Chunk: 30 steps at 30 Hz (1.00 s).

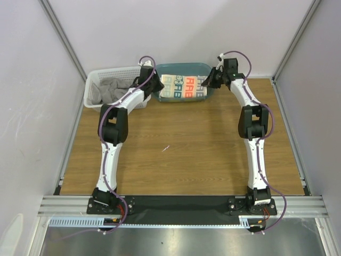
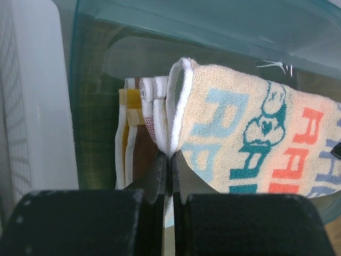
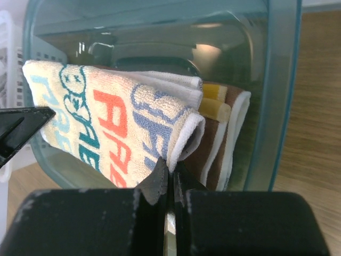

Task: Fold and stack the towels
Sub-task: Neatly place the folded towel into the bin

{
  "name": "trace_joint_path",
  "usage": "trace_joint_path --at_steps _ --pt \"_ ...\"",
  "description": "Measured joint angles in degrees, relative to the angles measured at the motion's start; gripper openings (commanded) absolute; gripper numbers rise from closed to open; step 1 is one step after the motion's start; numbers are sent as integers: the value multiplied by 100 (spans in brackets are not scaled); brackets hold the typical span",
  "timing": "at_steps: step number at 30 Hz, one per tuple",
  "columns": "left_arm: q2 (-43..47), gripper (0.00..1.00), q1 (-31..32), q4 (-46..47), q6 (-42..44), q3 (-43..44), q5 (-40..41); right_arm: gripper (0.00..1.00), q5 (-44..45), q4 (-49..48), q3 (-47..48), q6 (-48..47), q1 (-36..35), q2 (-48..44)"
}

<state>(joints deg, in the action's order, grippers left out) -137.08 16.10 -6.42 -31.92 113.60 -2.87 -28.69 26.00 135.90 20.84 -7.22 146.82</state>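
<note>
I will lower my left gripper and bring it slightly back over the brown towel beneath the white towel's pinched hem. Then I will let go of the hem.
A folded white towel with red, blue and teal letters [image 1: 184, 85] lies in the teal tub [image 1: 181, 65] at the back of the table. My left gripper [image 1: 157, 84] is shut on its left end. In the left wrist view the jaws [image 2: 170, 157] pinch the white hemmed fold of this towel [image 2: 240, 128]. My right gripper [image 1: 206, 81] is shut on the right end, where its jaws [image 3: 171, 168] pinch the towel's [image 3: 117, 122] corner. A folded brown towel with white edges and a yellow stripe [image 2: 141, 154] [image 3: 213, 144] lies under it. The grey towel [image 1: 109, 88] sits crumpled in the white basket [image 1: 106, 71].
The tub's walls [image 2: 213, 26] [image 3: 277, 80] rise close around both grippers. The basket [image 2: 32, 106] stands right against the tub's left side. Grey walls enclose the wooden table [image 1: 181, 154] on three sides. A small white scrap [image 1: 166, 148] lies mid-table.
</note>
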Motion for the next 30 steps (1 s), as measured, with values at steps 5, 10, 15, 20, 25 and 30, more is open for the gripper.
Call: trace_joint_path --at_steps 5,10,15,20,25,30 --pt "4 0 0 -17 -11 -46 -46 0 85 118 0 -35 -4 9" --pt "68 0 11 48 -17 -334 -57 0 98 181 9 -101 -9 22" --pt "118 9 17 120 -17 -581 -37 15 74 282 33 -146 -28 96" --pt "118 27 15 116 28 -505 -11 44 39 284 68 -203 -37 105" --pt "118 46 -17 81 177 -229 -44 60 -7 240 262 -245 -33 103" --pt "168 62 -28 -107 553 428 -175 71 -24 109 343 -127 4 55"
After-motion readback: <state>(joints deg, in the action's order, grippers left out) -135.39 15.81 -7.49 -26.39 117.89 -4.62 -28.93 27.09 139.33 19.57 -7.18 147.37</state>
